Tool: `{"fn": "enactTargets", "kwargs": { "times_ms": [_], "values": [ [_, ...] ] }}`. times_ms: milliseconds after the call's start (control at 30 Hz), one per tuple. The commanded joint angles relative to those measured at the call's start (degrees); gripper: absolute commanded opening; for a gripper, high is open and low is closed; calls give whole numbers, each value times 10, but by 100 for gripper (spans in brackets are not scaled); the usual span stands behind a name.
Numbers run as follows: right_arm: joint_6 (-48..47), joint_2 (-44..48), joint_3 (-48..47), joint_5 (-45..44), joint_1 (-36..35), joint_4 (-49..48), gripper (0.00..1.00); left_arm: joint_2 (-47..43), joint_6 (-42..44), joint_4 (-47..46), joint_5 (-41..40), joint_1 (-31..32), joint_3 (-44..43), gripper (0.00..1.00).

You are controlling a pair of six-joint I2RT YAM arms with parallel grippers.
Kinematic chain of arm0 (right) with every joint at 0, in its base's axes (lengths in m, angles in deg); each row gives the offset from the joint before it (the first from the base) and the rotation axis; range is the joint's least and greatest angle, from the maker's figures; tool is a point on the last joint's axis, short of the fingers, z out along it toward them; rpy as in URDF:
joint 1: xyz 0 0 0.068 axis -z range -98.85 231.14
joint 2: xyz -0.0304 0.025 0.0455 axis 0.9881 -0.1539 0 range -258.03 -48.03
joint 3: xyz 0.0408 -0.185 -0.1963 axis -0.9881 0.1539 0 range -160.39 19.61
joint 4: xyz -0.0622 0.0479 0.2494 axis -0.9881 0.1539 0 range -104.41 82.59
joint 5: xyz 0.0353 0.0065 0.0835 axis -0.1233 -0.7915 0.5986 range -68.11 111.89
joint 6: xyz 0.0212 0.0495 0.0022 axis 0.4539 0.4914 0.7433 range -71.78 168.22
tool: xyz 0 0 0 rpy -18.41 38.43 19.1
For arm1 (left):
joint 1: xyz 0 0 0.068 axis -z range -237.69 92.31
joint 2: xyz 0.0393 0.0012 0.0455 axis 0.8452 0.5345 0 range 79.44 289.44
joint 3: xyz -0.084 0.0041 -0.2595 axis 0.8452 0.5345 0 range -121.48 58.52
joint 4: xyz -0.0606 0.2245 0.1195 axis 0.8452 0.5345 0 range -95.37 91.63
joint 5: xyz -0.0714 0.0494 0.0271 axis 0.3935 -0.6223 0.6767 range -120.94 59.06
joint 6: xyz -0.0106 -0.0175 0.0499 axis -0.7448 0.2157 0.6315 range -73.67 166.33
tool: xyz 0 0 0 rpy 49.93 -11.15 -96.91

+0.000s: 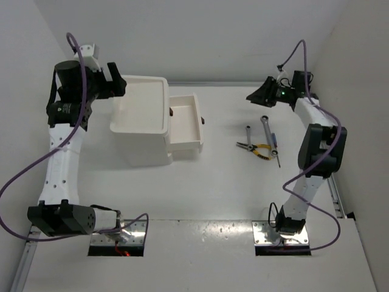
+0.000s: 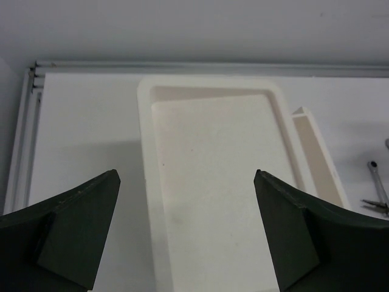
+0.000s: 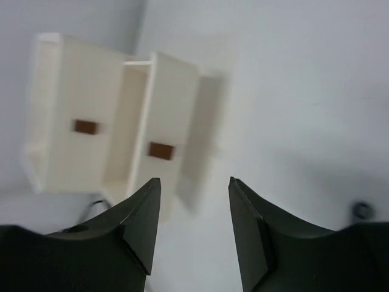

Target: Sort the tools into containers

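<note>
The pliers' far yellow handle (image 1: pixel 264 146) lies below and back from the right gripper, clear of the smaller wrench, so the right gripper should pull back, tilt downward and go down onto it.
The white drawer unit (image 1: pixel 138 146) stands left of centre with a recessed tray top (image 1: pixel 141 103) and one drawer (image 1: pixel 184 123) pulled out to the right, its dark knob (image 1: pixel 202 121) showing. Two silver wrenches (image 1: pixel 248 134) (image 1: pixel 265 123), a slim blue-handled screwdriver (image 1: pixel 275 145) and yellow-handled pliers (image 1: pixel 260 151) lie together on the table at the right. No green-handled screwdriver shows. My left gripper (image 1: pixel 120 83) is open and empty above the unit's far left edge; its wrist view (image 2: pixel 185 173) looks down on the tray top (image 2: pixel 213 182). My right gripper (image 1: pixel 254 95) is open and empty, behind the tools.
The right wrist view (image 3: pixel 194 180) shows the unit (image 3: pixel 67 115) blurred, with two brown knobs (image 3: pixel 86 126) (image 3: pixel 161 151) and the pulled-out drawer (image 3: pixel 173 109). White walls close the table at the back and sides. A wrench (image 2: pixel 377 179) shows at the left wrist view's right edge.
</note>
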Motion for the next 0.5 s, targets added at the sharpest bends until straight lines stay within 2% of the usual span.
{"fn": "enactTargets", "kwargs": {
  "times_ms": [0, 33, 67, 167, 200, 267, 300, 367, 467],
  "values": [
    [-381, 79, -63, -184, -11, 414, 49, -35, 7, 14, 3, -3, -57, 99],
    [-402, 93, -56, -214, -11, 424, 49, -43, 7, 19, 2, 3, -57, 99],
    [-461, 103, -56, -264, -11, 439, 49, -50, 7, 19, -5, 3, -57, 99],
    [-551, 135, -41, -334, -6, 499, 49, -82, 18, 19, -11, 3, -22, 99],
    [-617, 135, -41, -349, -6, 526, 49, -88, 18, 19, -11, 3, -6, 99],
    [-680, 148, -20, -384, 0, 538, 43, -95, 24, 19, -11, 3, 0, 99],
    [-730, 148, -2, -399, 6, 532, 39, -102, 24, 19, -11, 3, 8, 99],
    [-790, 162, 18, -431, 12, 497, 38, -107, 24, 19, -5, 3, 14, 99],
    [-834, 162, 45, -458, 18, 475, 37, -107, 24, 24, 2, 3, 14, 99]
  ]
}}
